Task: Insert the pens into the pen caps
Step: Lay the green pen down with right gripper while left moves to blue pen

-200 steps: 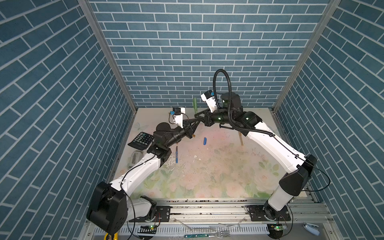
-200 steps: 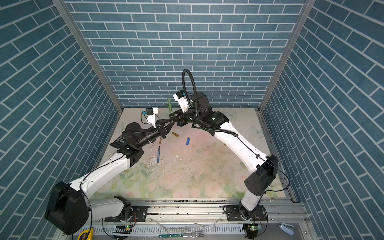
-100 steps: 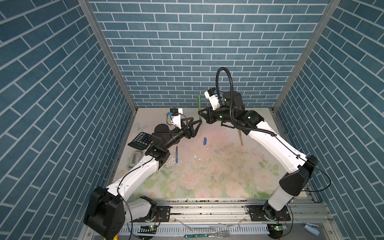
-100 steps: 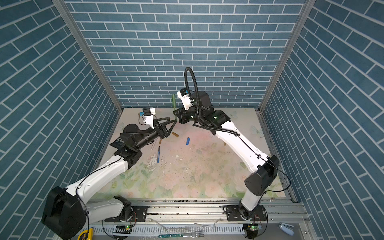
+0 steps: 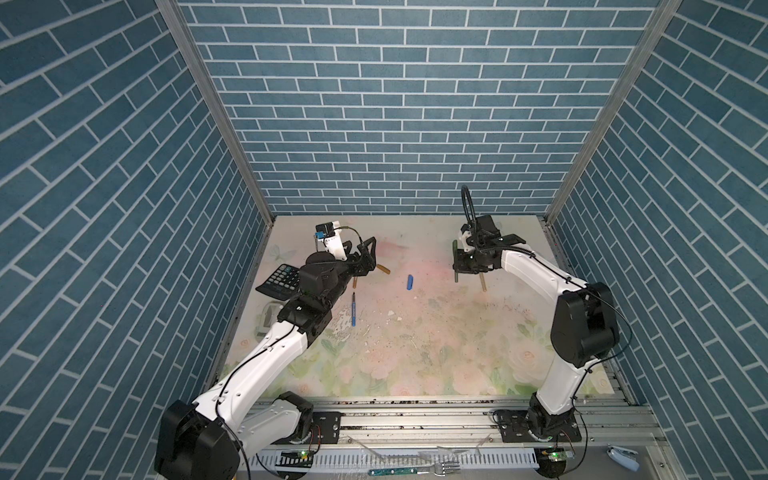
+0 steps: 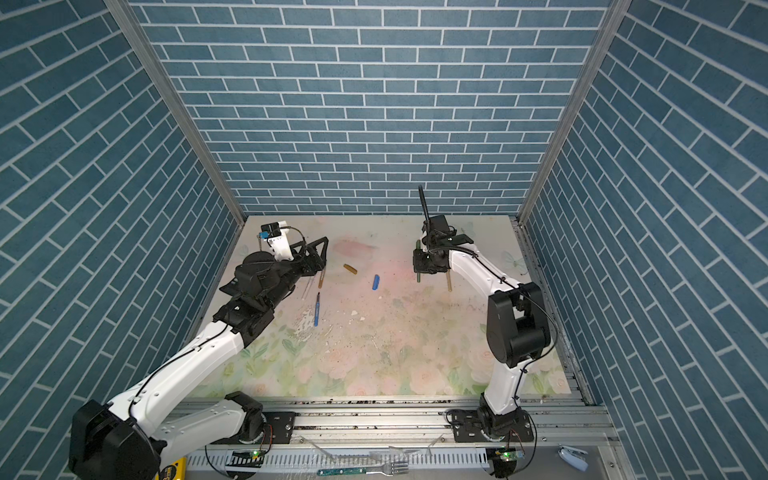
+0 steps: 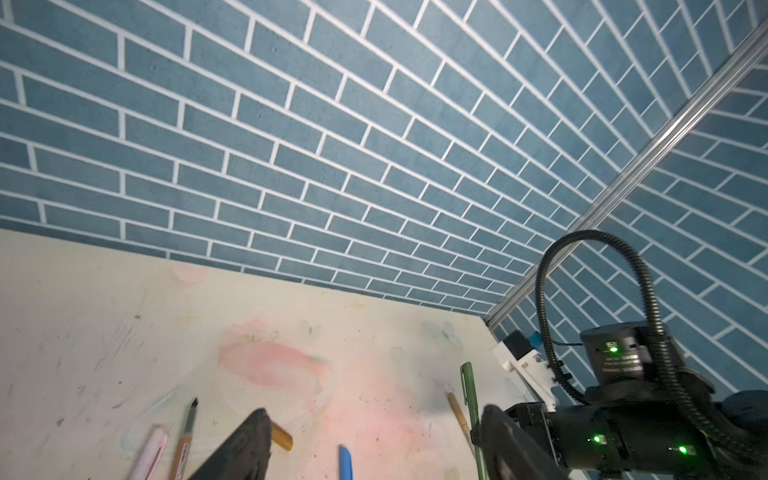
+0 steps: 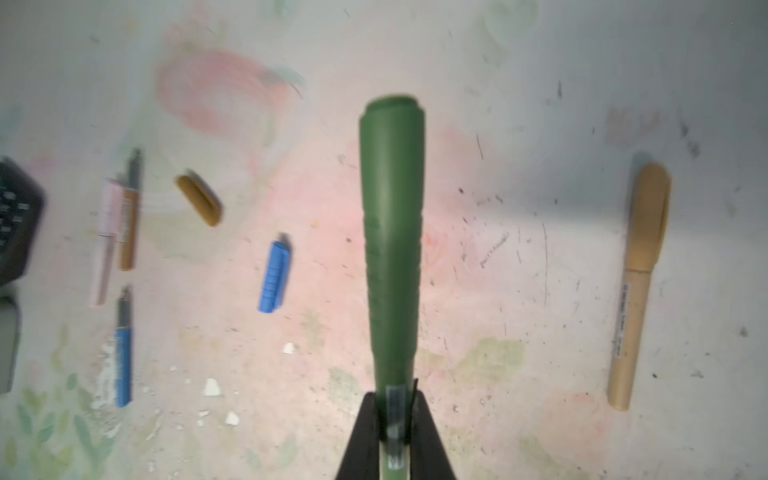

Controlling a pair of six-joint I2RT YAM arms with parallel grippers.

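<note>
My right gripper moves down toward the bare mat beside the capped tan pen (image 8: 636, 286) next. It releases the green pen's body there, since the green cap is already on that body.
My right gripper (image 8: 395, 411) is shut on the barrel of a dark green pen (image 8: 390, 232) with its green cap on, held above the mat at the back right (image 5: 456, 257). My left gripper (image 7: 374, 449) stands open and empty at the back left (image 5: 368, 253). A gold cap (image 5: 383, 269) and a blue cap (image 5: 409, 282) lie loose between the arms. An uncapped blue pen (image 5: 354, 309), an uncapped gold pen (image 8: 129, 220) and a pale pink pen (image 8: 106, 241) lie beside the left arm. A capped tan pen (image 8: 636, 286) lies by the right gripper.
A black calculator (image 5: 279, 280) sits at the mat's left edge, under the left arm. A teal-handled fork (image 5: 411, 471) lies on the front rail, off the mat. Blue brick walls close in the back and both sides.
The two grippers were together at the green pen mid-table. The left gripper has opened and drawn back left. The right arm has carried the pen to the right and lowered it.
</note>
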